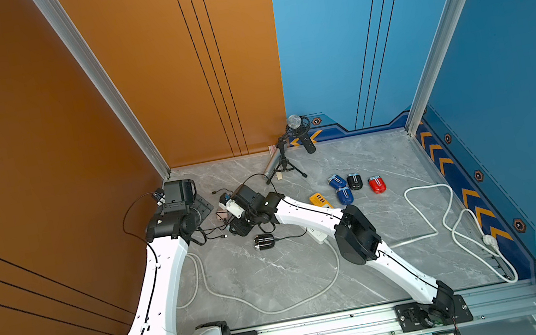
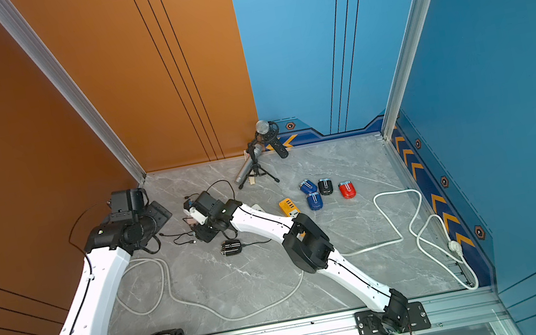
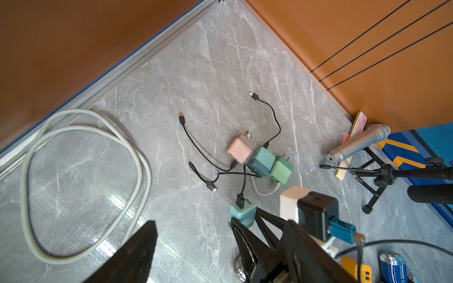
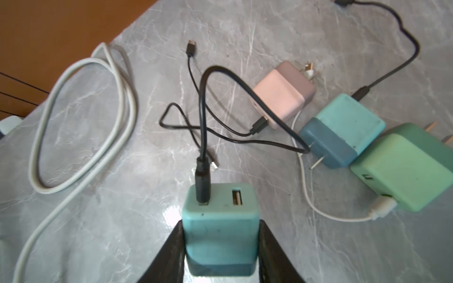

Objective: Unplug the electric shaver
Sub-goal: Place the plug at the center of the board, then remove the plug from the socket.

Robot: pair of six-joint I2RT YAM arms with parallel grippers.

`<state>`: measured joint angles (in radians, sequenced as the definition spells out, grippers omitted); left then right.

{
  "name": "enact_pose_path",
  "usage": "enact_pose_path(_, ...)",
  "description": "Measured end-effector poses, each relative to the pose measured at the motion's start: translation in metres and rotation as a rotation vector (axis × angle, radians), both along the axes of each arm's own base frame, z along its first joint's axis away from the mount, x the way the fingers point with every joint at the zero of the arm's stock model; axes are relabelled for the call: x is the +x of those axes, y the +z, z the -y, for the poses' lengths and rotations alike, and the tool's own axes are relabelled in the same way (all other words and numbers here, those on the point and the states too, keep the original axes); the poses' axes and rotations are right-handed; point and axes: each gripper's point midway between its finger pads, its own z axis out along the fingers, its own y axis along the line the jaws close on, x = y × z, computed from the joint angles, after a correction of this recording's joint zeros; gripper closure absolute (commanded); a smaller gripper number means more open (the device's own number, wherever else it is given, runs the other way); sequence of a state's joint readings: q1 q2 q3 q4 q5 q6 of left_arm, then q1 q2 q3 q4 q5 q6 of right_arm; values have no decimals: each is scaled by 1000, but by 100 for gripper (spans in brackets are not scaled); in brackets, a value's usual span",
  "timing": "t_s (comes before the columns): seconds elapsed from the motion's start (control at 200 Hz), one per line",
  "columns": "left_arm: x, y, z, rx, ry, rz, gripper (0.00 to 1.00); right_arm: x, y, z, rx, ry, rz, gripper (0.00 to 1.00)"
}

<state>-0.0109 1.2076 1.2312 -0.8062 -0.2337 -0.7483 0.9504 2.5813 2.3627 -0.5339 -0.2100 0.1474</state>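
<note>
The shaver's cord runs toward the white power strip (image 1: pixel 321 237), so the robot's right gripper will next go down to the bare marble beside the pile and release the teal charger block.
The electric shaver (image 1: pixel 264 241) (image 2: pixel 232 247) is a black cylinder lying on the grey marble table (image 1: pixel 278 274). Its black cord runs right toward a white power strip (image 1: pixel 321 237), and the cord's end is hidden under my right forearm. My right gripper (image 1: pixel 238 227) (image 4: pixel 220 235) hovers just behind the shaver, shut on a teal charger block (image 4: pixel 220 220) (image 3: pixel 241 213) with a black USB cable (image 4: pixel 203 117) plugged into it. My left gripper (image 1: pixel 204 207) (image 3: pixel 218 224) stands open with nothing in it, beside the right one near the orange wall.
Pink (image 4: pixel 284 95), teal (image 4: pixel 343 127) and green (image 4: pixel 402 169) chargers lie in a pile with loose cables. A yellow power strip (image 1: pixel 320 200) and several small coloured shavers (image 1: pixel 345 196) lie right of my right arm. A microphone on a tripod (image 1: pixel 297 129) stands at the back. White cords (image 1: pixel 283 303) (image 1: pixel 431 214) loop across the table.
</note>
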Motion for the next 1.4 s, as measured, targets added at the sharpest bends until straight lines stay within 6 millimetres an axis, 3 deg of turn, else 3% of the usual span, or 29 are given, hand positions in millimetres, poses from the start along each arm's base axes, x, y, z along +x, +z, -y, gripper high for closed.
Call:
enact_pose_path(0.195, -1, -2, 0, 0, -4, -6, 16, -4, -28, -1, -84, -34, 36, 56)
enact_pose_path(0.46, 0, -7, 3, -7, -24, -24, 16, -12, -34, -10, -121, -29, 89, 28)
enact_pose_path(0.605, 3, -13, 7, -13, -40, -45, 16, -10, -36, -6, -137, -38, 88, 22)
enact_pose_path(0.746, 9, -5, 16, -13, -66, -28, 16, -3, -32, 11, -162, -56, 87, 22)
enact_pose_path(0.846, 15, 3, 23, -13, -86, -11, 16, -3, -12, 33, -182, -55, 98, 21)
enact_pose_path(1.116, 27, 9, 46, -21, -134, -1, 16, 6, 93, 80, -65, -115, 194, 20)
enact_pose_path(1.271, 39, 3, 56, -22, -150, -26, 17, 9, 114, 127, -72, -185, 220, 20)
enact_pose_path(1.401, 54, -15, 69, -30, -165, -80, 18, 9, 125, 185, -99, -276, 222, 20)
